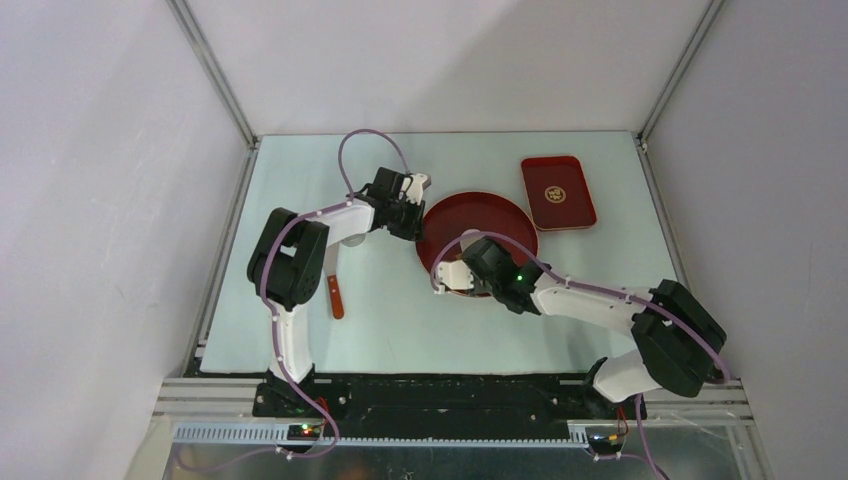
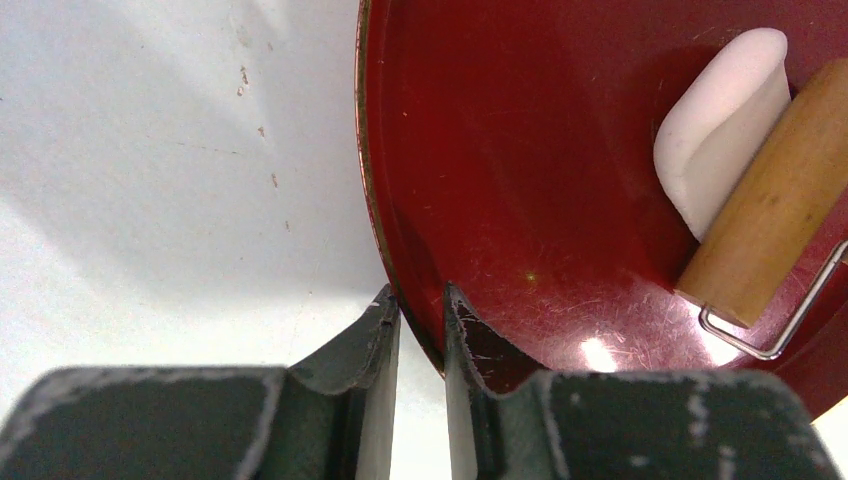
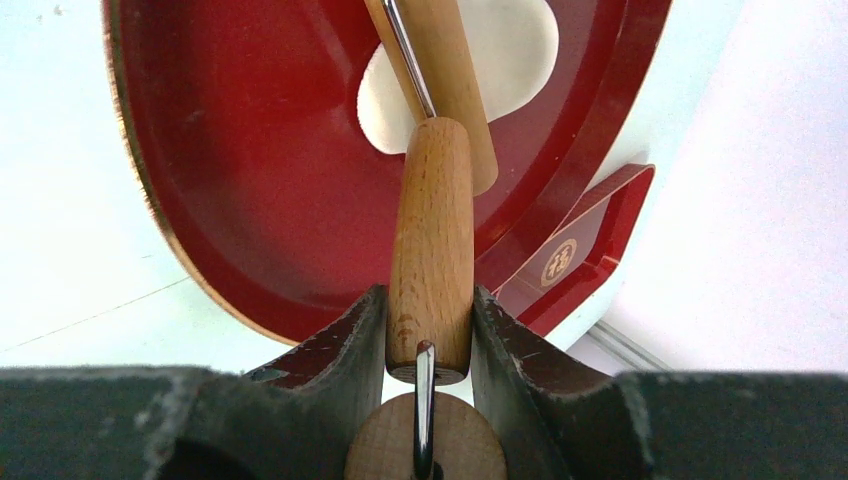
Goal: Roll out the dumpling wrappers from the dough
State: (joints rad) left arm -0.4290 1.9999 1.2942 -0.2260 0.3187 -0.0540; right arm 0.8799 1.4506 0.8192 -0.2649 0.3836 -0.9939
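Note:
The dough is still curled up against the roller, so my right gripper should next lay it flat on the plate, then carry the roller past the plate and set it down on bare tabletop by the tray's near edge (image 1: pixel 598 248).
The dough (image 3: pixel 520 50) is a flat white sheet lying in the round red plate (image 3: pixel 250 150), one edge curled up against the wooden roller (image 2: pixel 775 200). My right gripper (image 3: pixel 430 300) is shut on the roller's wooden handle (image 3: pixel 430 240), and the barrel (image 3: pixel 450 80) rests on the dough (image 2: pixel 720 130). My left gripper (image 2: pixel 422 300) is shut on the rim of the plate (image 2: pixel 520 150) at its left side, one finger inside and one outside. In the top view the right gripper (image 1: pixel 465 275) covers the near part of the plate (image 1: pixel 490 205). The dumpling wrappers are out of view.
A rectangular red tray (image 1: pixel 558 193) with a gold emblem lies at the back right, close to the plate. A tool with a red-brown handle (image 1: pixel 335 292) lies on the table by the left arm. Enclosure walls stand on three sides.

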